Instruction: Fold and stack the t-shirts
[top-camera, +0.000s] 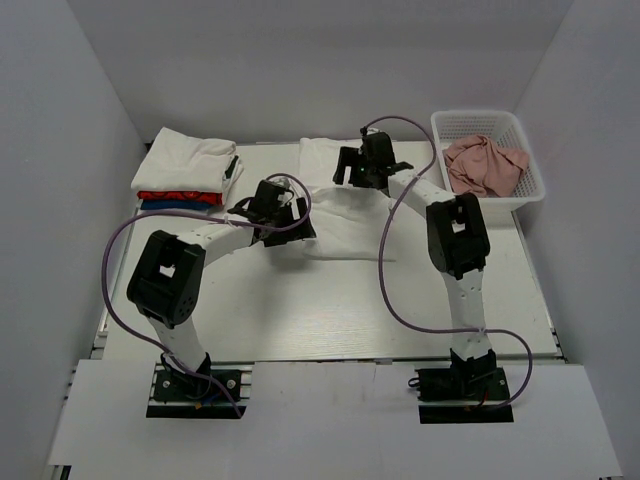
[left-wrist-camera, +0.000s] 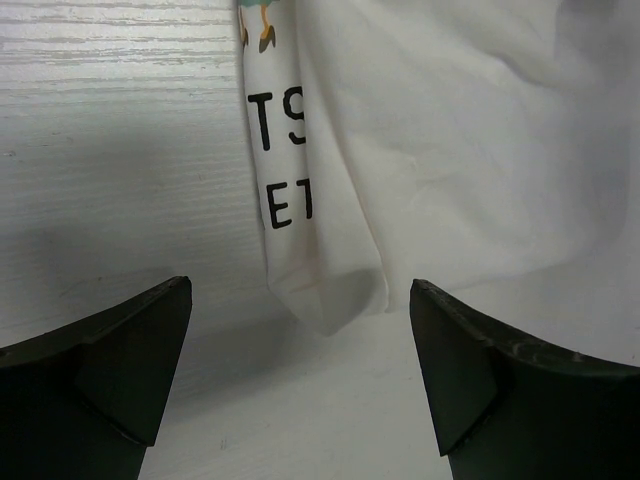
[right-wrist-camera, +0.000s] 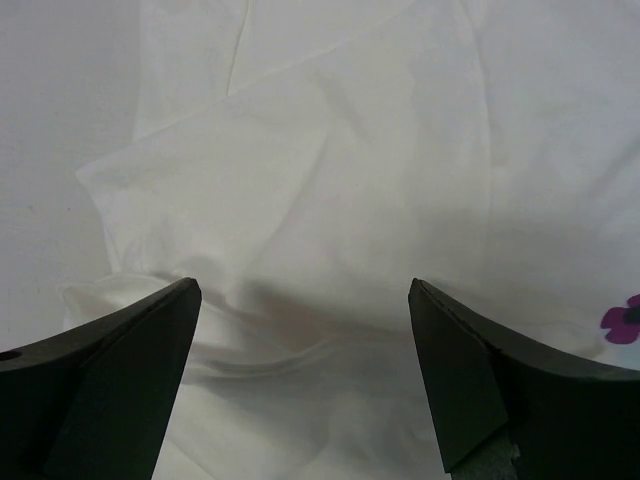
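My left gripper moves down onto the shirt's near corner by the lettering next to close. That corner shows in the gap between its open fingers.
A white t-shirt lies partly folded mid-table. Its dark lettering and print show in the left wrist view, and its white cloth fills the right wrist view. My left gripper is open and empty just above the table, with a corner of the shirt ahead between its fingers. My right gripper is open and empty above the shirt's far part. A stack at the far left holds a folded white shirt on a red one and a blue one.
A white basket at the far right holds a crumpled pink cloth. White walls close in the table on three sides. Purple cables loop beside both arms.
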